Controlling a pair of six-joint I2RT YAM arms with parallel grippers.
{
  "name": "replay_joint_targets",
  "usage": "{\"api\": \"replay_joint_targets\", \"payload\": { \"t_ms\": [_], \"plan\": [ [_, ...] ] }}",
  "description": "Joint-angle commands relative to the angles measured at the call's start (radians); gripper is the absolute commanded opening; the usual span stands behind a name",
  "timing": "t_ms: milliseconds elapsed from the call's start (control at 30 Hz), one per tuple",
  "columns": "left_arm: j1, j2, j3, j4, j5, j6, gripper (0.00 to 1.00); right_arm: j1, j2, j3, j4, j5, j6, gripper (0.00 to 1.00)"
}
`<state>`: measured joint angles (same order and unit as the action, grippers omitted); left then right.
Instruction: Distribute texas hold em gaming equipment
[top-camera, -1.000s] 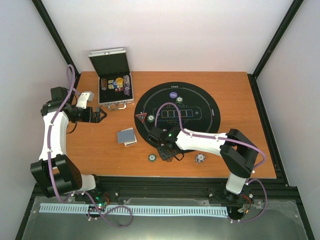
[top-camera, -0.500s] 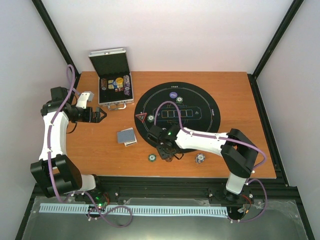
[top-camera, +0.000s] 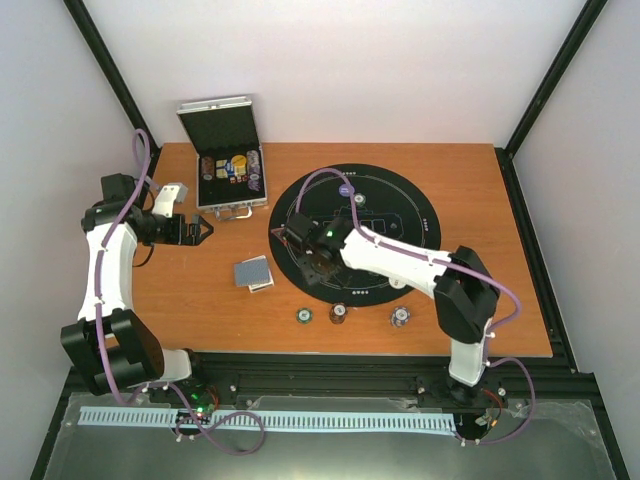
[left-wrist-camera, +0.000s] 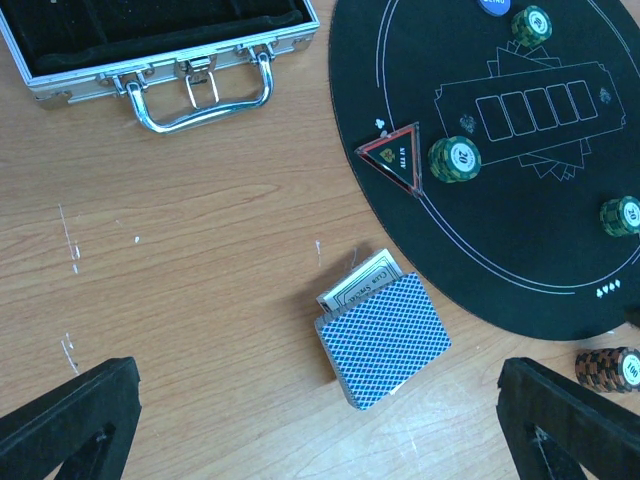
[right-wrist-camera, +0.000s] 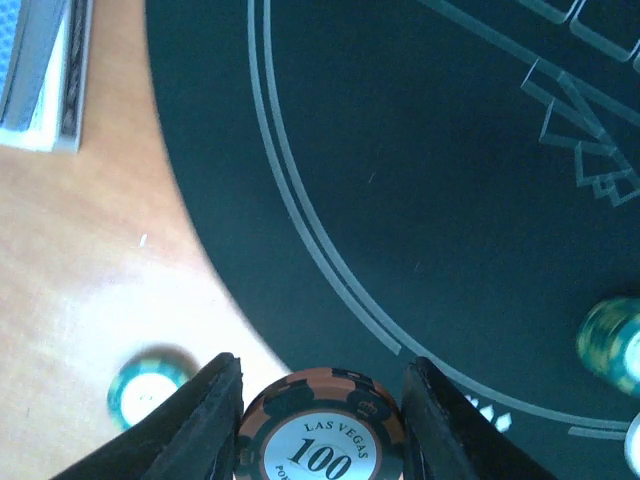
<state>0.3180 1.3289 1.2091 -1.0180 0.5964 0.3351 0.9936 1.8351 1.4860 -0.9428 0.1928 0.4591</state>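
The robot's right gripper will move the striped chip outward and then lower it onto the curved line near the green chip and red triangle marker (left-wrist-camera: 392, 160), where the mat is empty.
My right gripper (right-wrist-camera: 320, 425) is shut on an orange-and-black striped poker chip (right-wrist-camera: 320, 432) marked 100, held above the near-left rim of the round black mat (top-camera: 400, 250). In the top view this gripper (top-camera: 318, 260) hangs over the mat. On the wood near the front edge lie a green chip (top-camera: 303, 315), a brownish chip stack (top-camera: 338, 314) and a white chip (top-camera: 400, 317). The blue-backed card deck (left-wrist-camera: 385, 340) lies left of the mat. A red triangle marker (left-wrist-camera: 392, 160) and a green chip (left-wrist-camera: 455, 159) sit on the mat. My left gripper (top-camera: 205, 231) stands open, apart from everything.
The silver hinged case (top-camera: 228, 170) stands open at the back left with chips inside; its handle (left-wrist-camera: 205, 95) faces the left gripper. A purple button disc (top-camera: 347, 187) and another green chip (top-camera: 358, 200) lie at the mat's far side.
The right gripper has lifted from the front edge of the table and swung back-left over the mat with one chip in it. A brownish stack stays where it was. The left arm has not moved.
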Motion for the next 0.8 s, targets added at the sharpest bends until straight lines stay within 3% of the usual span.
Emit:
{"api": "replay_joint_targets", "payload": {
  "t_ms": [0,200,333,767],
  "plan": [
    [0.001,-0.004,0.029,0.006,0.012,-0.004,1.0,-0.079,0.109,0.144,-0.003,0.003,-0.075,0.23],
    [0.001,-0.002,0.028,0.005,0.0,0.006,1.0,-0.182,0.293,0.344,-0.03,-0.03,-0.119,0.21],
    [0.001,0.008,0.029,0.006,-0.002,0.012,1.0,-0.188,0.374,0.425,-0.05,-0.037,-0.133,0.2],
    [0.001,0.032,0.035,0.01,0.012,0.017,1.0,-0.187,0.421,0.438,-0.017,-0.088,-0.117,0.18]
  ]
}}
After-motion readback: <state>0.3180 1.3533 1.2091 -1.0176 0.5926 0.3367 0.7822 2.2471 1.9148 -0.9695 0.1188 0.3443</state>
